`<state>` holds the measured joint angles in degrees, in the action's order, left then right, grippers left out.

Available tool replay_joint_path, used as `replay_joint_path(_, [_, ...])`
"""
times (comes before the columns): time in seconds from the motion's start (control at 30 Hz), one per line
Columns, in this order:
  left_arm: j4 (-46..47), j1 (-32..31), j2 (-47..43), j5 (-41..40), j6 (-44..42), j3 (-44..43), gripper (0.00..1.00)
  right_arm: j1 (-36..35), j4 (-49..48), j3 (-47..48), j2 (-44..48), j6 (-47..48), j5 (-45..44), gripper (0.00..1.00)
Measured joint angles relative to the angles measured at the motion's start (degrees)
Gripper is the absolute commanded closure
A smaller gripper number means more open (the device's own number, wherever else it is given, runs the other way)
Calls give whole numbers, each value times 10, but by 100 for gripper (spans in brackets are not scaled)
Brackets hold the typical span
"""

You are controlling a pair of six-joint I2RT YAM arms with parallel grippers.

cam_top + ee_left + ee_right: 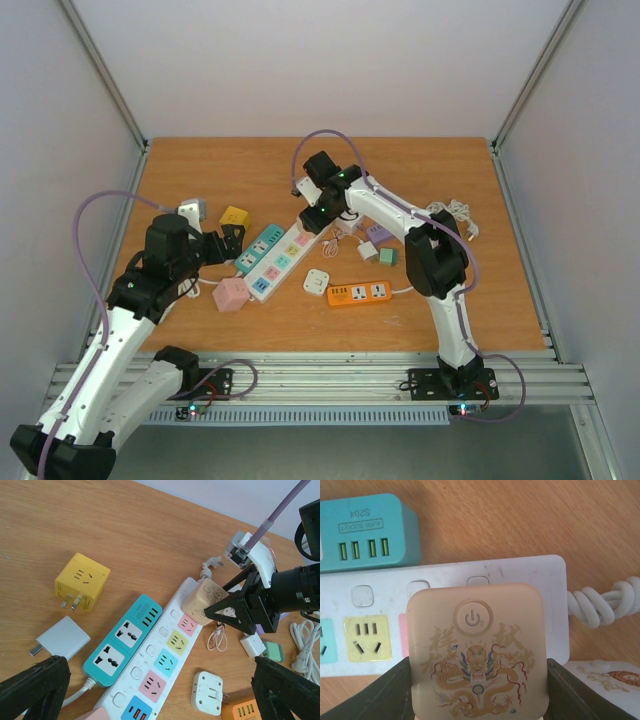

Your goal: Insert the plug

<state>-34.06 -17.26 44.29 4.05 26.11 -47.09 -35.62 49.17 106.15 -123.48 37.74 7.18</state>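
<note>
The open left gripper moves back and down next to close around the sides of the pink cube (231,294) (95,714), which stands free by the white power strip's near end.
My right gripper (477,680) is shut on a beige cube plug (477,650) printed with a dragon and a power button, one finger on each side. The plug (202,602) sits at the far end of the white power strip (150,665), over its end socket and partly covering a pink socket. Its prongs are hidden, so I cannot tell how deep they sit. In the left wrist view the right gripper (225,612) comes in from the right. My left gripper (228,245) is open, hovering beside the near end of the strip (278,262).
A teal strip (122,640) lies along the white one. Left of it are a yellow cube adapter (82,581) and a white charger (62,637). A white flat adapter (316,282), an orange strip (358,293), a pink cube (229,295) and a coiled white cable (455,215) lie nearby.
</note>
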Motion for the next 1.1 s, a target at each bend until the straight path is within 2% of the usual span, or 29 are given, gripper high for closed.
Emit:
replay_joint_path(0.1, [0,0,0,0,0,0,1,0,5,6,-4,5,3,66])
replay_joint_path(0.3, [0,0,0,0,0,0,1,0,-35,-35,12,-3,2,73])
replay_joint_path(0.57, [0,0,0,0,0,0,1,-1,-126,-132,54,-41,-14,74])
replay_joint_path(0.73, [0,0,0,0,0,0,1,-2,-143,-143,58,-53,-20,71])
replay_joint_path(0.87, [0,0,2,0,2,0,0,-4,-137,-134,57,-56,-28,58])
replay_joint_path(0.9, [-1,0,3,0,2,0,1,-4,-134,-127,55,-56,-28,53])
replay_joint_path(0.97, [-2,0,7,0,2,0,1,-4,-117,-110,48,-55,-29,35])
replay_joint_path(1.1, [-13,0,9,-9,4,0,1,-4,-54,-50,23,-65,-33,18])
